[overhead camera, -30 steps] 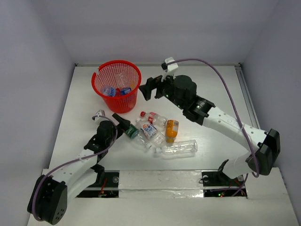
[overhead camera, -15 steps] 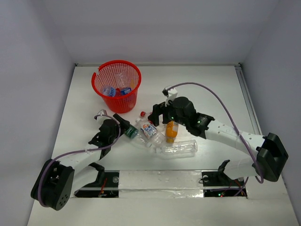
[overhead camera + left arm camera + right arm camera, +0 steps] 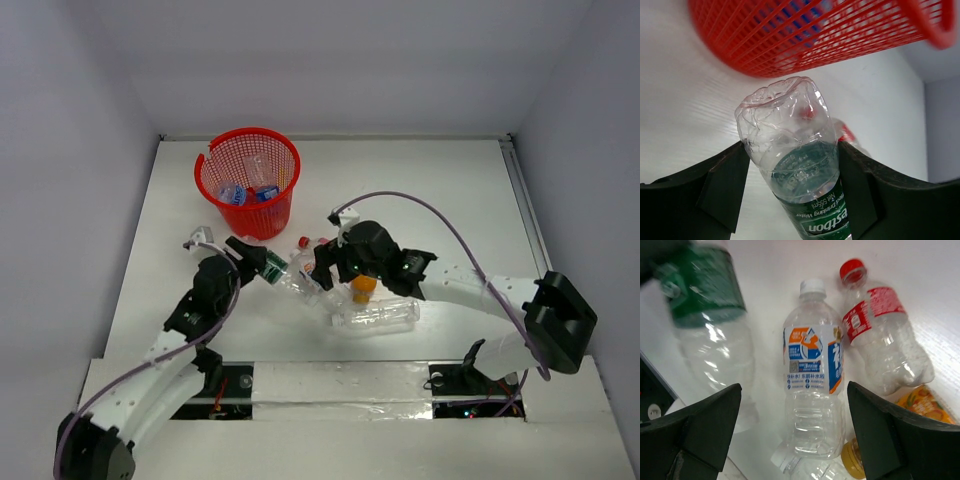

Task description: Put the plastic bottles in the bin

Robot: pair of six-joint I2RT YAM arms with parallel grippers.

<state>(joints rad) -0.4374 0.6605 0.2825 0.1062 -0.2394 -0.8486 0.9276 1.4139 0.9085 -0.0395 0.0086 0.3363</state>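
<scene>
The clear bottle goes up and outward in my left gripper over the red mesh bin's opening (image 3: 248, 166) for its release next, since the bin's side stands in the gripper's way.
The red mesh bin (image 3: 248, 180) stands at the back left with bottles (image 3: 247, 191) inside; its wall fills the top of the left wrist view (image 3: 815, 35). My left gripper (image 3: 250, 258) (image 3: 792, 185) is shut on a clear bottle with a green label (image 3: 275, 267) (image 3: 795, 165), just in front of the bin. My right gripper (image 3: 325, 268) (image 3: 800, 435) is open, its jaws straddling a clear bottle with a blue and orange label (image 3: 812, 385) lying on the table. A red-labelled bottle (image 3: 880, 335) and an orange bottle (image 3: 363, 285) (image 3: 930, 402) lie beside it.
A large clear bottle (image 3: 378, 315) lies in front of the pile. The green-labelled bottle shows blurred at the upper left of the right wrist view (image 3: 705, 290). The white table (image 3: 450, 200) ends at walls behind and on both sides.
My right arm has swung from beside the bin down to the bottle pile. My left gripper has lifted the green-labelled bottle slightly up and toward the bin.
</scene>
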